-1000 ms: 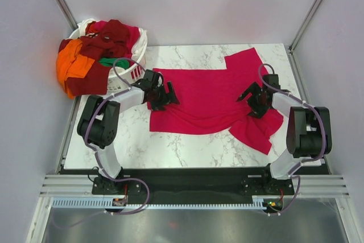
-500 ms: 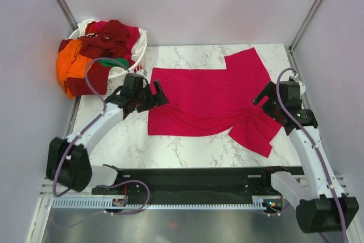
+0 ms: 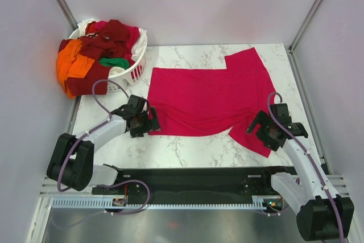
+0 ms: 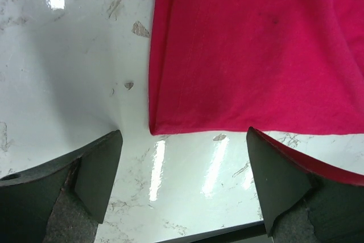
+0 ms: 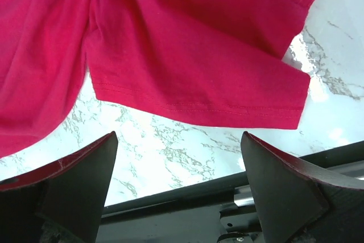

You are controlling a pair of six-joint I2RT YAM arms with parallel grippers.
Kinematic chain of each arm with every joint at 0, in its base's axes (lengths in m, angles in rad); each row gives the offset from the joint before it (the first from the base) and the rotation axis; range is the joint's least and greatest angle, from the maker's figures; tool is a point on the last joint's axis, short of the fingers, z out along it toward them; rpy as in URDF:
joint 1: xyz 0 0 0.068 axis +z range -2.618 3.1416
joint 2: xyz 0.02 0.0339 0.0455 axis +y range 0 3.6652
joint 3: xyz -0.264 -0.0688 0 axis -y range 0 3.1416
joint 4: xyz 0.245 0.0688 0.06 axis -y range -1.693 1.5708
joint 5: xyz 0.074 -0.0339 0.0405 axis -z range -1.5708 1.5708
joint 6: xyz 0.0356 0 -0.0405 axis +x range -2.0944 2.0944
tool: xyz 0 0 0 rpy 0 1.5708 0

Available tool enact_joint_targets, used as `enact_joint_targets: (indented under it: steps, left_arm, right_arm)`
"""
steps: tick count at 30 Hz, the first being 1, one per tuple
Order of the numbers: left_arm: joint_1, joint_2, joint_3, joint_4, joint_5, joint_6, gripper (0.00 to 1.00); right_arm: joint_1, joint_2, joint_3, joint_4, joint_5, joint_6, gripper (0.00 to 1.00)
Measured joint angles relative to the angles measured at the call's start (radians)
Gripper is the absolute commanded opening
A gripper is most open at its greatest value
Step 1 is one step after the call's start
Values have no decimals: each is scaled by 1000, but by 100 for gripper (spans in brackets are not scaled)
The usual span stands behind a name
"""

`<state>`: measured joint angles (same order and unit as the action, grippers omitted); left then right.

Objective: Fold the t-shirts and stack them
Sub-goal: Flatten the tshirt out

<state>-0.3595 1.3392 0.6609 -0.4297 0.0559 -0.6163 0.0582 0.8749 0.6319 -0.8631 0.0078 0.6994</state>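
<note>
My right gripper goes down onto the middle of the near sleeve's hem next, since the sleeve lies spread on the tabletop below its open fingers.
A crimson-pink t-shirt lies spread flat on the marble table, one sleeve at the far right and the other folded down at the near right. My left gripper stands open just outside the shirt's near left corner, holding nothing. In the left wrist view the open left gripper frames bare marble below the hem. My right gripper is open over the near right sleeve. In the right wrist view that sleeve's hem lies just ahead of the empty right gripper. Other t-shirts, maroon, orange and green, are heaped at the far left.
A white slotted laundry basket holds the heap at the table's far left corner, with cloth hanging over its left side. The table's near edge and a black rail run close behind both grippers. Frame posts stand at the back corners.
Both arms have drawn back toward the near edge: the left gripper from the shirt's left edge to its near left corner, the right gripper down to the near right sleeve.
</note>
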Motion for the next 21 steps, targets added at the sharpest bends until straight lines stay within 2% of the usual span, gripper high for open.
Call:
enact_joint_targets:
  steps: [3, 6, 7, 9, 10, 11, 12, 18, 21]
  left_arm:
    - [0, 28, 19, 10, 0, -3, 93]
    - [0, 56, 32, 42, 3, -8, 78]
    - [-1, 63, 33, 49, 4, -10, 60]
    - [-3, 80, 32, 75, 9, -18, 45]
    - [-5, 93, 32, 85, 19, -19, 23]
    - [-6, 101, 30, 103, 28, -21, 9]
    - [-10, 111, 25, 114, 36, -21, 2]
    - [-18, 97, -2, 152, 85, -23, 2]
    - [-20, 57, -16, 133, 85, -23, 2]
  right_arm:
    - [1, -5, -1, 0, -16, -6, 98]
    - [1, -6, -1, 0, -17, -6, 98]
    - [2, -6, -1, -2, -8, -4, 98]
    - [2, -11, 0, -10, 22, 8, 98]
    - [2, -14, 0, -14, 34, 14, 98]
    - [2, -20, 3, -18, 48, 21, 98]
    - [2, -23, 8, -21, 62, 27, 98]
    - [15, 39, 38, -36, 71, 53, 98]
    - [86, 16, -11, -37, 68, 84, 98]
